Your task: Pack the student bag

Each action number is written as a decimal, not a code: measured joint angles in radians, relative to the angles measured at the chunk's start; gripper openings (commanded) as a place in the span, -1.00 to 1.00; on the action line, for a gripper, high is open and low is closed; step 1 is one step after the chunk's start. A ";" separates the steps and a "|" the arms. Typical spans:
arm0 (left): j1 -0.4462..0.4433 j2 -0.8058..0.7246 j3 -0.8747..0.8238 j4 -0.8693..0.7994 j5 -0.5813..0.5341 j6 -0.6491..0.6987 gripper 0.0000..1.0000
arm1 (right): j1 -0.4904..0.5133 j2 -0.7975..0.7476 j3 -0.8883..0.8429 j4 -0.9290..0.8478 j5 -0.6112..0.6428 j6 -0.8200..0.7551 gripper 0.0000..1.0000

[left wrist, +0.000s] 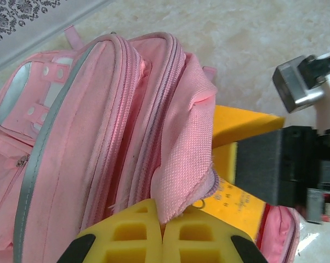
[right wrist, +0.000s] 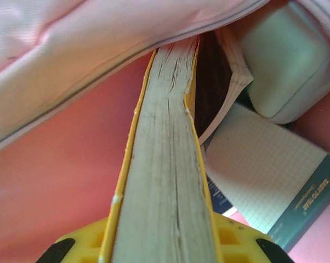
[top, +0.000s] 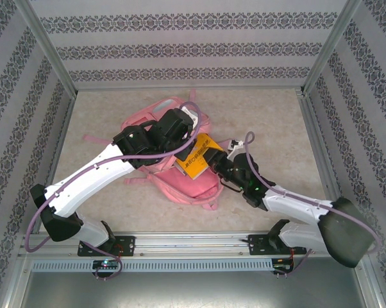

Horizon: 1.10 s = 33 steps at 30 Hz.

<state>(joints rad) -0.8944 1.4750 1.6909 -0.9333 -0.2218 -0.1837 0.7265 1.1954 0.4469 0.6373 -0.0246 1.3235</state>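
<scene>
Next, my right gripper moves down beside the dark-covered book (right wrist: 213, 82) below it inside the bag and releases the yellow book there, as the lifted flap leaves room.
The student bag (top: 183, 183) lies flat in the middle of the table, pink, with its main opening held up. My left gripper (left wrist: 162, 216) is shut on the pink fabric edge of that opening and lifts it; from above it sits over the bag's upper half (top: 186, 144). My right gripper (right wrist: 162, 236) is shut on a thick yellow-covered book (right wrist: 165, 175), page edges toward the camera. The book's far end is inside the bag's mouth. The yellow book (top: 196, 160) lies slanted between both grippers, and it shows beside the lifted flap (left wrist: 242, 123).
Inside the bag lie a gridded notebook (right wrist: 261, 159), a pale green case (right wrist: 288, 60) and a second, dark-covered book (right wrist: 214, 82). The bag's straps (top: 97, 138) trail left on the table. Patterned walls (top: 26, 128) enclose the table on three sides.
</scene>
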 measured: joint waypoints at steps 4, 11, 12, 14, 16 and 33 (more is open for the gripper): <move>0.001 0.000 0.025 -0.004 0.000 0.001 -1.00 | 0.024 0.092 0.047 0.006 0.070 0.011 -1.00; 0.006 0.007 0.074 -0.030 0.003 0.002 -1.00 | 0.044 0.272 0.110 0.066 0.137 0.059 -1.00; 0.006 0.010 0.079 -0.034 0.005 0.005 -1.00 | 0.047 0.293 0.118 0.073 0.138 0.064 -1.00; 0.006 0.016 0.088 -0.041 0.008 0.008 -1.00 | 0.052 0.340 0.149 0.086 0.139 0.071 -1.00; 0.006 0.022 0.089 -0.041 0.014 0.009 -1.00 | 0.060 0.377 0.185 0.097 0.140 0.075 -0.96; 0.006 0.051 0.090 -0.035 0.072 0.004 -1.00 | 0.093 0.789 0.456 0.341 0.223 0.096 -0.83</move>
<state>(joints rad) -0.8879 1.5265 1.7809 -0.9684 -0.1493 -0.1795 0.8200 1.9846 0.9031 0.9783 0.1982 1.4193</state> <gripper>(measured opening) 0.050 0.188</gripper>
